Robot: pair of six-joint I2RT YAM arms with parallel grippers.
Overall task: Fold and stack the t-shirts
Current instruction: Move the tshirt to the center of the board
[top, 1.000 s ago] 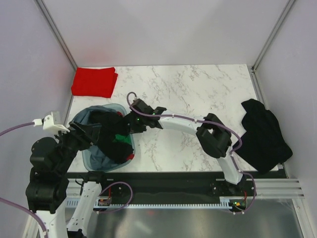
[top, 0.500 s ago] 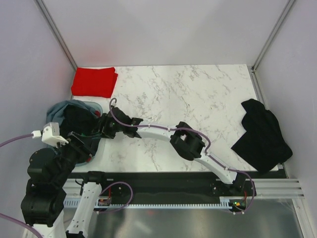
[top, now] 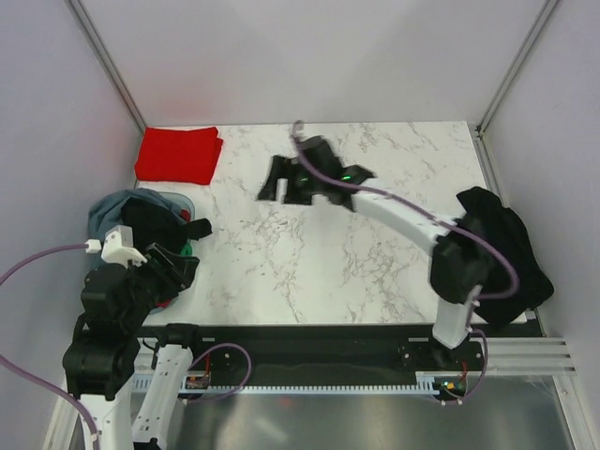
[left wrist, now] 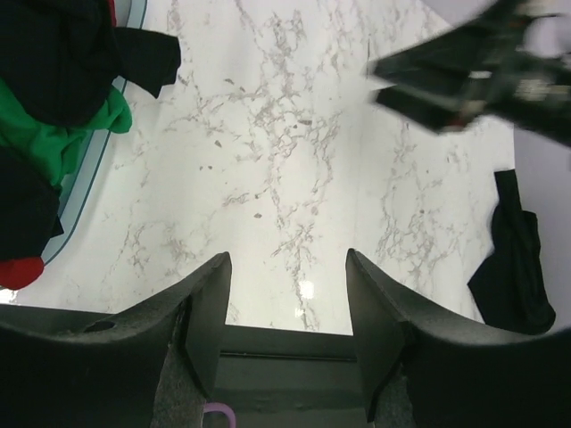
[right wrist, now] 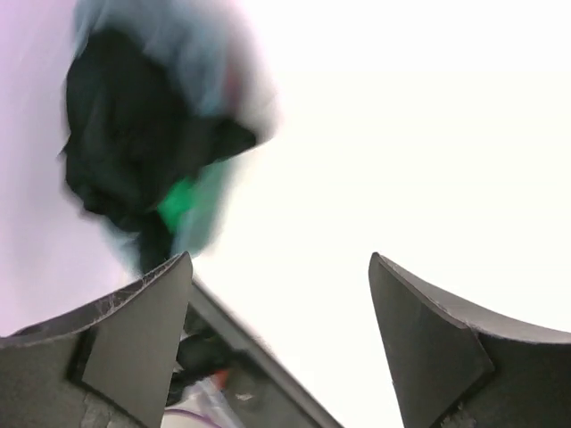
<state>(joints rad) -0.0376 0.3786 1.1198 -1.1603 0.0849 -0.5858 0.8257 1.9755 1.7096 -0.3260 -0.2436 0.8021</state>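
The right gripper will swing to the right in the top view, back and down onto the crumpled black t-shirt next, because the middle of the table is bare.
A folded red t-shirt lies at the back left corner. Black t-shirts and a green one are heaped in the grey-blue tub at the left edge. A large black t-shirt lies crumpled at the right edge. My right gripper hangs open and empty above the back middle of the table, seen blurred from its own wrist. My left gripper is open and empty just right of the tub, near the front edge.
The tub's rim curves along the left of the left wrist view, with a bit of red cloth beside it. Grey walls close in the table on three sides. The black front rail runs below the table.
My right gripper has left the tub, swung up and right to the back middle, and opened. The tub slid left to the table edge. The left gripper stayed close beside it.
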